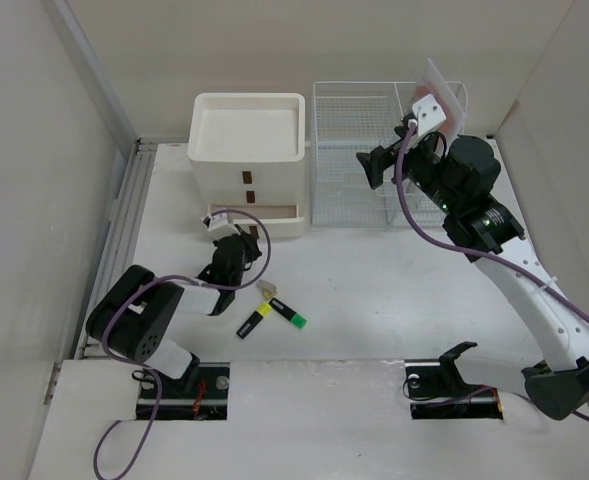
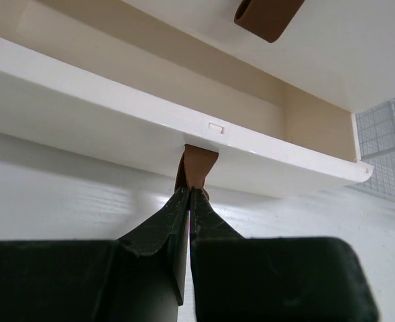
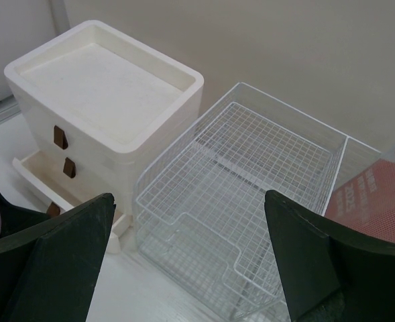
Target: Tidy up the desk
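My right gripper moves back and down onto the beige item (image 1: pixel 267 288) next. The item lies loose below the gripper and to its left in the top view.
The white desk (image 1: pixel 394 300) carries a white drawer unit (image 1: pixel 246 150) with brown handles. Its bottom drawer (image 1: pixel 259 214) is pulled out a little. My left gripper (image 1: pixel 222 222) is shut on that drawer's brown handle (image 2: pixel 198 164), its closed jaws (image 2: pixel 189 193) right under the drawer front (image 2: pixel 117 114). My right gripper (image 1: pixel 376 166) is open and empty, held above the front of the white wire-mesh rack (image 1: pixel 359 150); in the right wrist view its fingers (image 3: pixel 63 255) frame the rack (image 3: pixel 251 161). Two highlighters, yellow-black (image 1: pixel 254 321) and green (image 1: pixel 290 315), lie on the desk.
A pink-red notebook (image 1: pixel 444 100) stands in the rack's right section and also shows in the right wrist view (image 3: pixel 375 194). A small beige item (image 1: pixel 267 288) lies near the highlighters. Beige walls enclose the desk on three sides. The drawer unit (image 3: pixel 103 87) stands left of the rack.
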### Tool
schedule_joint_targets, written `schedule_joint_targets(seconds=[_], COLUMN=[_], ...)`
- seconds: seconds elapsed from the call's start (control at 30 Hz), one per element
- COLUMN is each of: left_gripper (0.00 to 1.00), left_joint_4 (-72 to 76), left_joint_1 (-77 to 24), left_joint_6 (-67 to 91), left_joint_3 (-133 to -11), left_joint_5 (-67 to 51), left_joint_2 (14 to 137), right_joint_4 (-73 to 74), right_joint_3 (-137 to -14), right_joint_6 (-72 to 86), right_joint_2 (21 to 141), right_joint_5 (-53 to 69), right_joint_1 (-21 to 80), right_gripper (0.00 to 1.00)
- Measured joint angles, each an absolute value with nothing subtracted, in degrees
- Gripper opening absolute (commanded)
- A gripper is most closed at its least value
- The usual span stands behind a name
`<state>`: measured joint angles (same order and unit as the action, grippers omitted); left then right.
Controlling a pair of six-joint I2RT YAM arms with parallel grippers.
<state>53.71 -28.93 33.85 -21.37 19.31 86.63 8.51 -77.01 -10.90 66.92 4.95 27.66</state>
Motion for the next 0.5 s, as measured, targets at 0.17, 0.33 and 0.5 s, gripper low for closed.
schedule_joint_targets(seconds=[0.17,0.33,0.5], left_gripper=[0.0,0.33,0.72], left_joint_4=[53.78,53.12,50.43], left_joint_1=[-29.89,-30.79,-32.12], left_joint_6=[34.83,35.29,35.7], left_joint_3=[-19.81,-19.11,-18.17], left_joint_5=[20.36,20.8,20.14], left_joint_2=[84.84,84.6,84.12], right_joint_4=[8.49,8.49,8.49], right_joint_3=[-77.01,-77.01,-76.99], right_joint_6=[-10.87,-10.87,-10.87], right_joint_2=[66.92,66.92,66.94], right_joint_5=[5.06,5.19,5.5], right_joint_1=[27.66,27.66,27.66], right_gripper=[0.98,0.98,0.98])
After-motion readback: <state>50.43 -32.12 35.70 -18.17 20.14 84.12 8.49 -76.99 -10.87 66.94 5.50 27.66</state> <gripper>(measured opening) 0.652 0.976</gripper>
